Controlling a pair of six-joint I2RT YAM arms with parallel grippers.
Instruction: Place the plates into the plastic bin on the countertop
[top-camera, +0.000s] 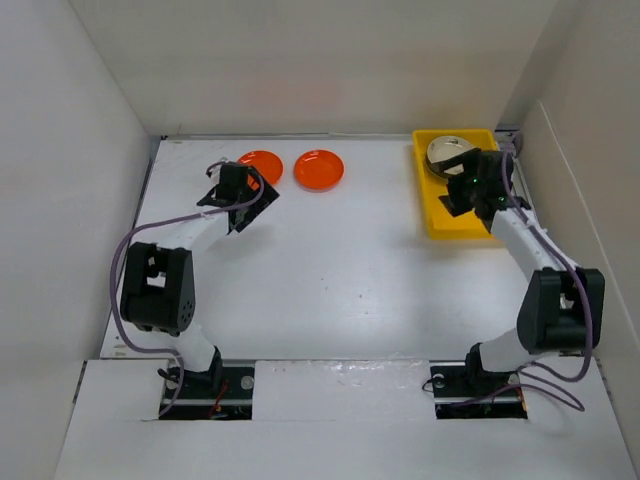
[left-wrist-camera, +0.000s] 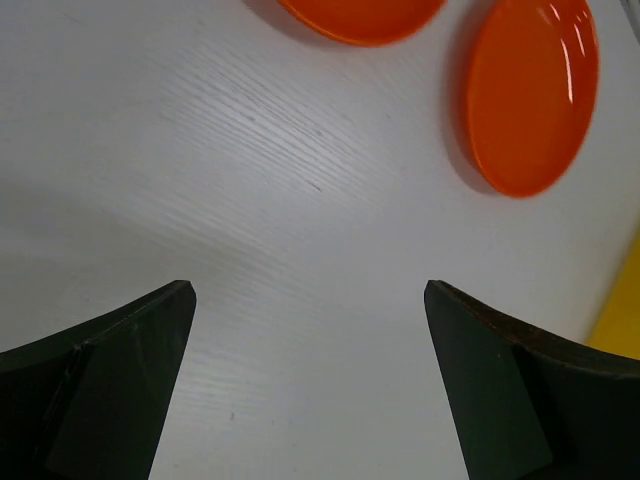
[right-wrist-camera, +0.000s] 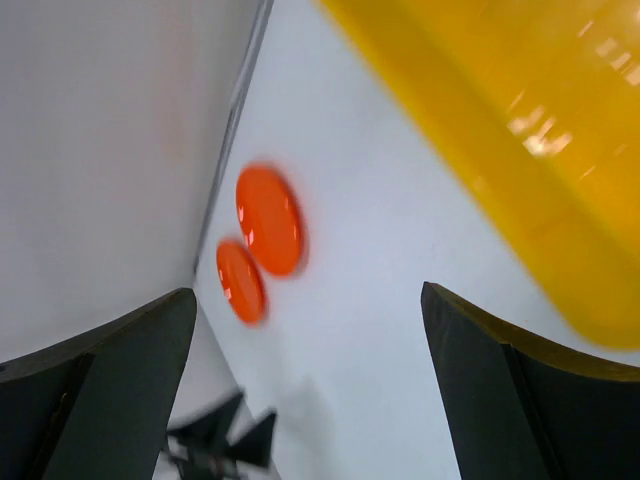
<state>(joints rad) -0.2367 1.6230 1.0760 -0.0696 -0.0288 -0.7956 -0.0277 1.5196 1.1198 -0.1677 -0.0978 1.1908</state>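
Observation:
I should next lower my open, empty left gripper outward onto the plate's near rim (left-wrist-camera: 330, 36) and close, as the orange plate farther from the bin lies flat beyond it.
Two orange plates (top-camera: 260, 162) (top-camera: 319, 169) lie side by side at the back of the white countertop (top-camera: 340, 270). My left gripper (top-camera: 243, 198) hovers just in front of them, open and empty. In the left wrist view both orange plates (left-wrist-camera: 530, 95) (left-wrist-camera: 360, 15) lie beyond the open left gripper (left-wrist-camera: 308, 290). At the back right stands the yellow plastic bin (top-camera: 440, 215), with a pale, dark-rimmed plate (top-camera: 445, 152) in its far end. My right gripper (top-camera: 468, 186) hangs over the bin, open, nothing between its fingers. The right wrist view is blurred, showing the bin (right-wrist-camera: 520, 120) and the orange plates (right-wrist-camera: 270, 218) (right-wrist-camera: 240, 282).
White walls close in the countertop on the left, back and right. The bin stands close to the right wall (top-camera: 560, 150). The bin's yellow edge (left-wrist-camera: 622, 320) shows at the right of the left wrist view. The left gripper (right-wrist-camera: 215, 440) appears low in the right wrist view.

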